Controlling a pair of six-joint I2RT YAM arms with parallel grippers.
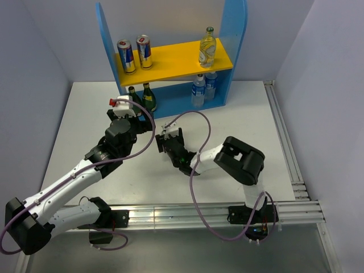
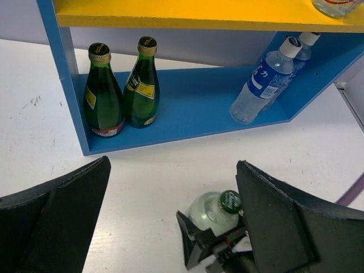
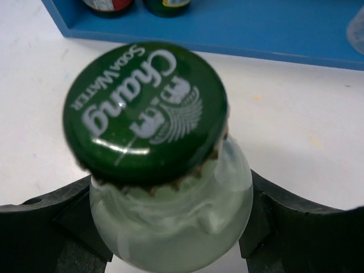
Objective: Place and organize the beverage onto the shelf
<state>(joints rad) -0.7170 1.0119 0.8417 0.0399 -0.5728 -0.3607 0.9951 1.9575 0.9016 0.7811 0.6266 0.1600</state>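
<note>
The yellow board's free part (image 1: 186, 61) beside the bottle's pale-green match lies above and outward. My right gripper should next rise outward and release the bottle there.
The shelf (image 1: 170, 60) stands at the back. Its yellow upper board holds two silver-blue-red cans (image 1: 134, 54) at the left and one pale-green bottle (image 1: 207, 48) at the right. Two blue-labelled water bottles (image 1: 203, 88) stand on the blue bottom board (image 2: 193, 108) at the right; they also show in the left wrist view (image 2: 263, 79). My right gripper (image 1: 169, 143) is shut on the second pale-green bottle (image 3: 170, 210) well below its dark green cap (image 3: 145, 111), upright in front of the shelf. My left gripper (image 1: 135, 109) is open and empty, just left of that bottle (image 2: 211, 210).
Two dark green gold-necked bottles (image 2: 122, 88) stand at the left of the bottom board. The shelf's blue side panels (image 1: 108, 42) rise on both sides. A purple cable (image 1: 196, 122) loops over the table by the right arm. A metal rail (image 1: 284, 142) runs along the right edge.
</note>
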